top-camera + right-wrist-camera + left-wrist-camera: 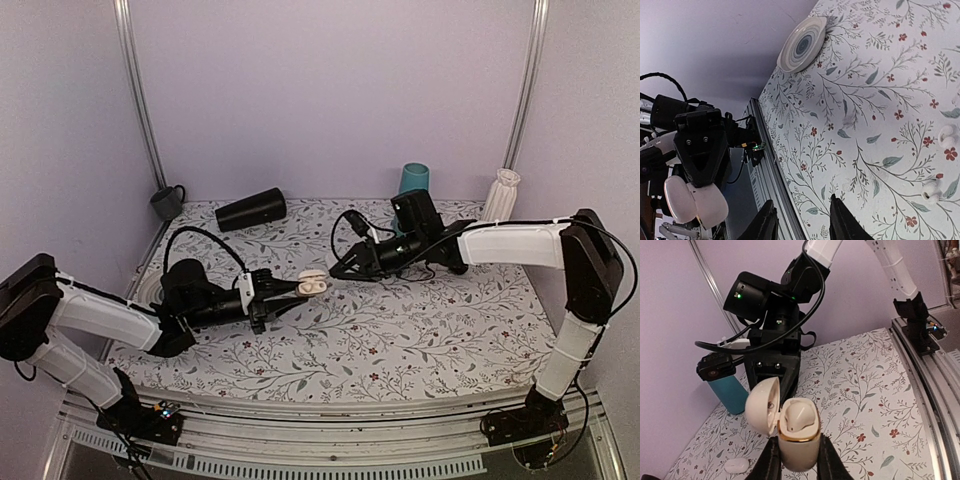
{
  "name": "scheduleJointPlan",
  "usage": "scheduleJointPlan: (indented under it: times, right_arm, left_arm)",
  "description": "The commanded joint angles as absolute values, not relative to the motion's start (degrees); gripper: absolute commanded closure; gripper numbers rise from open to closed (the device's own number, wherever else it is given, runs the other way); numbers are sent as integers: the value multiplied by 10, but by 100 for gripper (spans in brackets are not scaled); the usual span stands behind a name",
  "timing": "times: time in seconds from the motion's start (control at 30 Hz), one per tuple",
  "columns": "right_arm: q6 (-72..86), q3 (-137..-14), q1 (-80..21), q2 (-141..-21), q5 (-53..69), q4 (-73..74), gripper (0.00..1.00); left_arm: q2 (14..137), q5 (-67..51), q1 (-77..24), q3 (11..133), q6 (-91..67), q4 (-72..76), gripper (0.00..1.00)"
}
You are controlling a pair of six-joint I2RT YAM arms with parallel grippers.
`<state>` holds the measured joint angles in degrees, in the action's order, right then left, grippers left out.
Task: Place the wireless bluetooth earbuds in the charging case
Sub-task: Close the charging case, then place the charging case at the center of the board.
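The patch of tablecloth near the black cylindrical cup is clear. My left gripper will next carry the charging case outward and down onto that patch to release it.
My left gripper (799, 467) is shut on the lower half of the charging case (799, 440), a glossy white case with a gold rim, held upright above the table. Its lid (761, 405) is swung open to the left. The case's well is empty. A smooth white oval object (736, 465) lies on the table below and to the left. From above, the case (312, 284) is just left of my right gripper (335, 272). The right gripper (801, 220) is open with nothing between its fingers, and the case (695, 202) shows to its left.
A teal cup (414, 178), a white ribbed vase (502, 195) and a grey mug (167, 202) stand along the back, and a black cylindrical cup (250, 210) lies on its side there. A white round dish (802, 45) and two small white pieces (946, 136) (931, 192) lie on the floral tablecloth.
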<state>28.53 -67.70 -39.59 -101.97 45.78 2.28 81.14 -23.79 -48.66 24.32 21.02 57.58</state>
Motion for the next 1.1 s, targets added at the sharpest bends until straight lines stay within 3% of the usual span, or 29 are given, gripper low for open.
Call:
scheduleJointPlan:
  times: [0.0, 0.57, 0.77, 1.07]
  right_arm:
    - [238, -724, -424, -1013, 467, -11, 63]
    - [196, -697, -451, -930, 525, -70, 60]
    - [192, -677, -450, -920, 471, -55, 59]
    - [240, -573, -390, -830, 327, -128, 50]
  left_arm:
    - [798, -284, -477, 272, 181, 561, 100]
    - [815, -317, -439, 291, 79, 572, 100]
    - [817, -308, -435, 296, 53, 567, 100]
    - [828, -273, -391, 317, -74, 524, 100]
